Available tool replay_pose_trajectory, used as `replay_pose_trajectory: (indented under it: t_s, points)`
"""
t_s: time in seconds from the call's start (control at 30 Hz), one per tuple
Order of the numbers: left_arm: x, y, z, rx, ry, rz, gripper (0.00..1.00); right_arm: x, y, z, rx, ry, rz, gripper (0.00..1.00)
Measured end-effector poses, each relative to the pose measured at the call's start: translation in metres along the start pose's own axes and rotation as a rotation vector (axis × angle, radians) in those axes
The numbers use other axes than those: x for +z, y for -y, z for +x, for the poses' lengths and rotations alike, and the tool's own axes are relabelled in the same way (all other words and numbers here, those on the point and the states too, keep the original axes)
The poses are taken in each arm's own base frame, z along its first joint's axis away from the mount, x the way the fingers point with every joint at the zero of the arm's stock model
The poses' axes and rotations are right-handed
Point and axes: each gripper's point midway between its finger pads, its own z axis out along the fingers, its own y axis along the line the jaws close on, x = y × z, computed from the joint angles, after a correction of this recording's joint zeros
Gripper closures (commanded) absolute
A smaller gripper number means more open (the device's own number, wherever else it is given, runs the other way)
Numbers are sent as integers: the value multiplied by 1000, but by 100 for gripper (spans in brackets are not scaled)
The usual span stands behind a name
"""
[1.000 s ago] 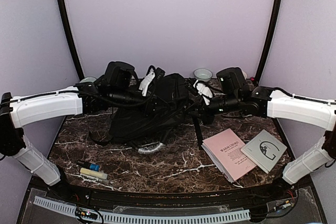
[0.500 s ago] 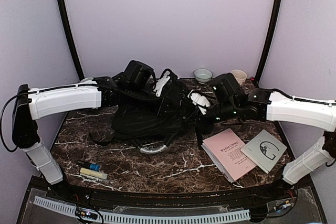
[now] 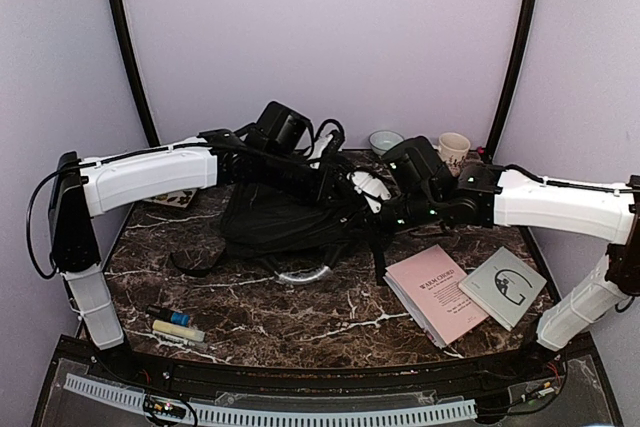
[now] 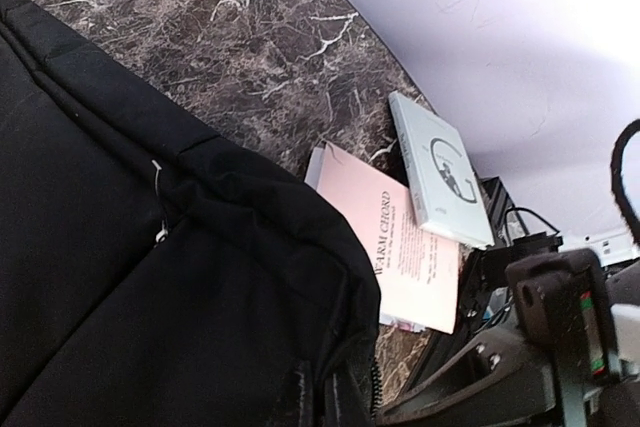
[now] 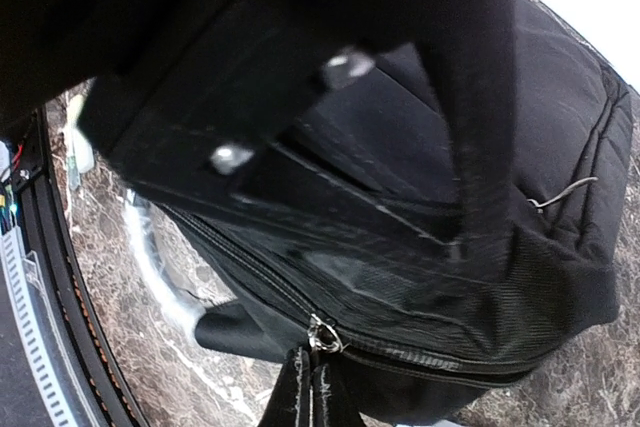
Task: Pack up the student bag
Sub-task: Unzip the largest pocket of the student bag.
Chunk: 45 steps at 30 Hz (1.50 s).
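Note:
The bag's corner goes up in my left gripper next, then back down to about its present height for release, since the pocket should then be unzipped.
The student bag (image 3: 275,222), black soft fabric with a grey curved handle (image 3: 300,275), lies mid-table with its strap trailing left. My left gripper (image 3: 333,179) is shut on the fabric at the bag's upper right corner; in the left wrist view its fingertips (image 4: 325,402) pinch the black cloth of the bag (image 4: 150,277). My right gripper (image 3: 366,190) sits close beside it. In the right wrist view the right gripper (image 5: 311,397) is shut on the silver zipper pull (image 5: 322,335) of the bag (image 5: 470,147).
A pink booklet (image 3: 435,292) and a grey booklet (image 3: 503,287) lie at the front right. A bowl (image 3: 385,140) and a cup (image 3: 453,152) stand at the back. Two markers (image 3: 175,325) lie at the front left. A flat item (image 3: 170,197) lies under the left arm.
Both grippers have moved closer together, the left arm reaching far to the right. The bag's top has shifted right with them.

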Motion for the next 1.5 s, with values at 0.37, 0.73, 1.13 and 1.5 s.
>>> replay_pose_trajectory:
  t_s: [0.37,0.73,1.13,1.5]
  points:
    - [-2,18,-43,-127,106,123,100,-1,-18,-8,-42,111,-16,100]
    - [-30,16,-110,-402,320,262,100,-15,-13,-38,-45,268,25,100]
    - [-58,2,-155,-471,506,293,100,-15,-18,-37,-43,267,12,100]
    - [-66,-1,-181,-532,601,331,100,-10,-24,-33,-65,254,84,100]
